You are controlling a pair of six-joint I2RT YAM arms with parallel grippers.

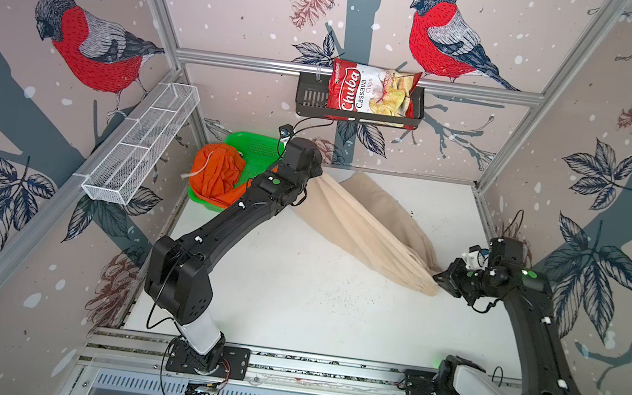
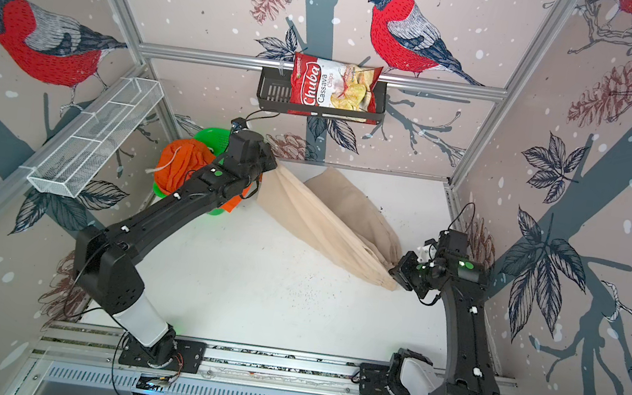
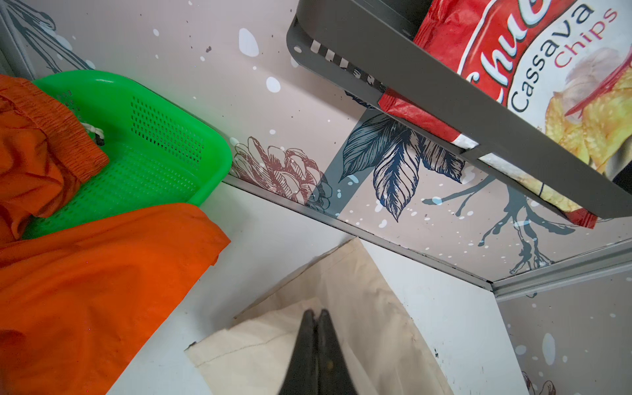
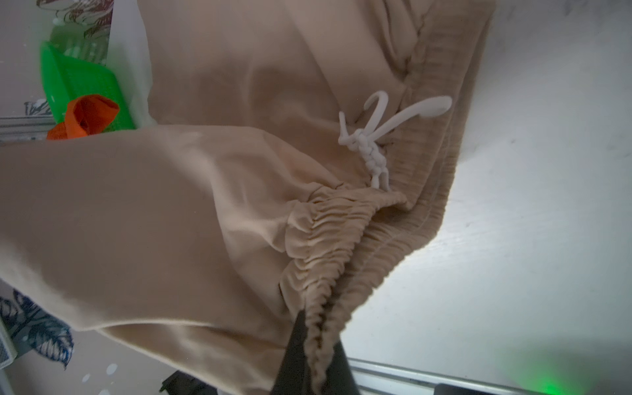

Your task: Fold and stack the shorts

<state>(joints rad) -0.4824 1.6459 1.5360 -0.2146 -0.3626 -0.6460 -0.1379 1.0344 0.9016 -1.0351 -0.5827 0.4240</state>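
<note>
The far leg of the shorts already lies spread on the table, so my right gripper needs to carry the shorts' waistband outward over the waist end of the far leg (image 1: 429,252) (image 4: 446,62) and let go of it.
The beige shorts (image 1: 364,230) (image 2: 324,216) hang stretched in a diagonal band above the white table (image 1: 292,296). My left gripper (image 3: 316,313) is shut on a leg hem at the back left, its fingers hidden under the wrist in both top views. At the right, my right gripper (image 4: 318,325) (image 1: 441,281) (image 2: 396,273) is shut on the gathered elastic waistband, near the white drawstring knot (image 4: 372,143). The orange shorts (image 1: 216,176) (image 2: 180,167) (image 3: 85,273) lie crumpled in the green basket (image 1: 259,144) (image 3: 164,136), one leg spilling over its rim onto the table.
A black wall shelf (image 1: 311,99) on the back wall holds a red chips bag (image 1: 371,89), just above the left wrist. A white wire shelf (image 1: 141,144) juts from the left wall. The arm bases sit on a rail (image 1: 323,369) along the table's front edge.
</note>
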